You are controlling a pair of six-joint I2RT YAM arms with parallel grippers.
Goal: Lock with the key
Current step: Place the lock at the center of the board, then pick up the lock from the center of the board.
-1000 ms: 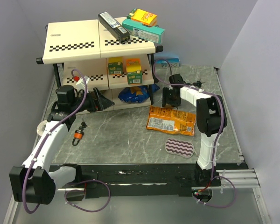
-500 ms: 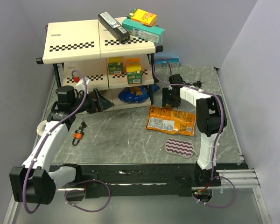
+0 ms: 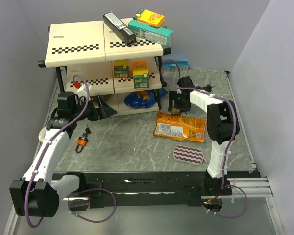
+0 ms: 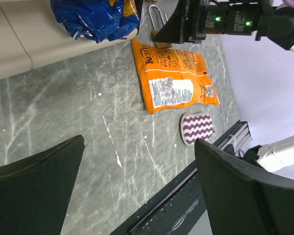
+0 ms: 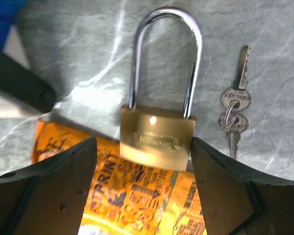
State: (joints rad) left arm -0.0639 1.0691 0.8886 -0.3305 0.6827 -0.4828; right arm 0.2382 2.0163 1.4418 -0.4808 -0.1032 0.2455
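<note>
The orange-and-black item is below the left gripper and nearer the robot's base, so the left gripper will next move its fingers back and down to the item and turn them onto its orange body (image 3: 82, 142).
A brass padlock (image 5: 158, 134) with a tall silver shackle lies flat, its lower edge resting on an orange snack bag (image 5: 132, 200). Two small silver keys on a ring (image 5: 234, 111) lie just right of it on the table. My right gripper (image 5: 144, 196) is open; its fingers stand on either side of the lock body, with a gap on the left. In the top view that gripper (image 3: 179, 103) hovers at the bag's far edge. The left wrist view shows the padlock (image 4: 158, 30) under it. My left gripper (image 4: 137, 186) is wide open and empty, near the shelf (image 3: 100, 108).
A three-tier shelf (image 3: 88, 44) with boxes stands at the back left, a blue bag (image 3: 139, 99) on its lowest tier. The orange snack bag (image 3: 180, 126) and a pink striped pad (image 3: 189, 154) lie right of centre. A small orange-and-black item (image 3: 81, 142) lies near the left arm.
The right gripper's jaws have spread wider around the padlock. The left arm has shifted slightly to the left.
</note>
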